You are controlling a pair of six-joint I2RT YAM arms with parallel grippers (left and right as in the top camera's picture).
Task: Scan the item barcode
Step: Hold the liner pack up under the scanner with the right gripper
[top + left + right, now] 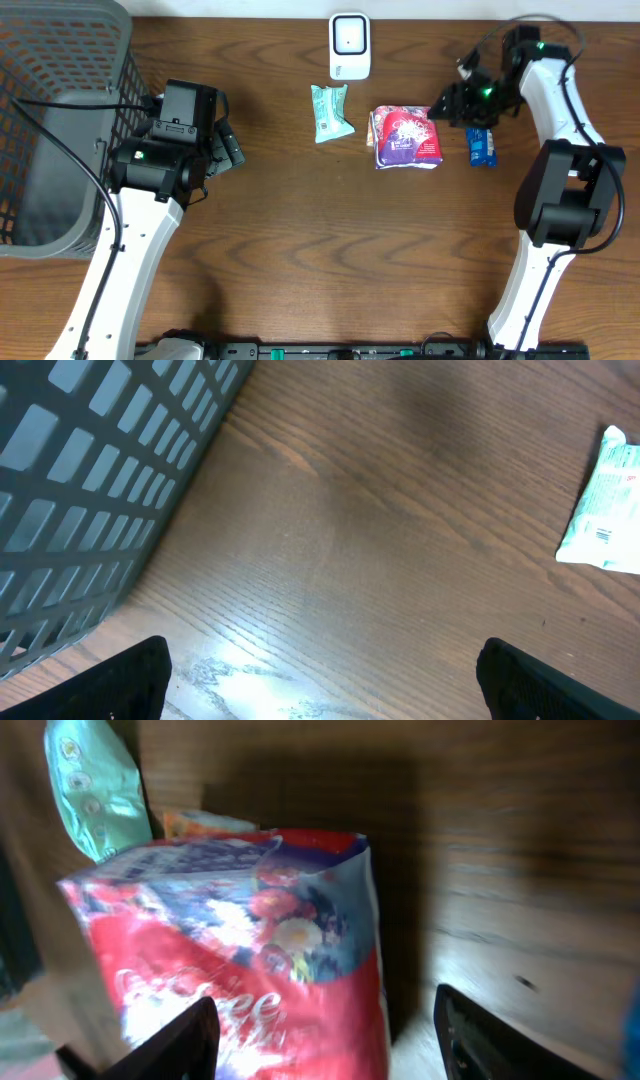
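Note:
I will lower my right gripper next and ease it back onto the liner pack's edge by the blue packet (pixel 366 1015), which runs between its open fingers.
A red and purple bag of liners lies mid-table, right of a green packet (pixel 330 112). The white barcode scanner (pixel 349 45) stands at the back edge. My right gripper (pixel 445 105) hovers low at the bag's right end. In the right wrist view the gripper (pixel 330 1045) is open; the bag (pixel 250 940) fills the space by the left finger, with a gap to the right finger. No barcode shows. My left gripper (pixel 228 148) is open over bare wood beside the basket, its jaws (pixel 335 685) holding nothing.
A grey mesh basket (pixel 60 120) fills the left side, close to my left arm. A small blue packet (pixel 481 147) lies right of the bag. Under the bag's left edge peeks an orange packet (pixel 205 820). The green packet (pixel 605 510) shows in the left wrist view.

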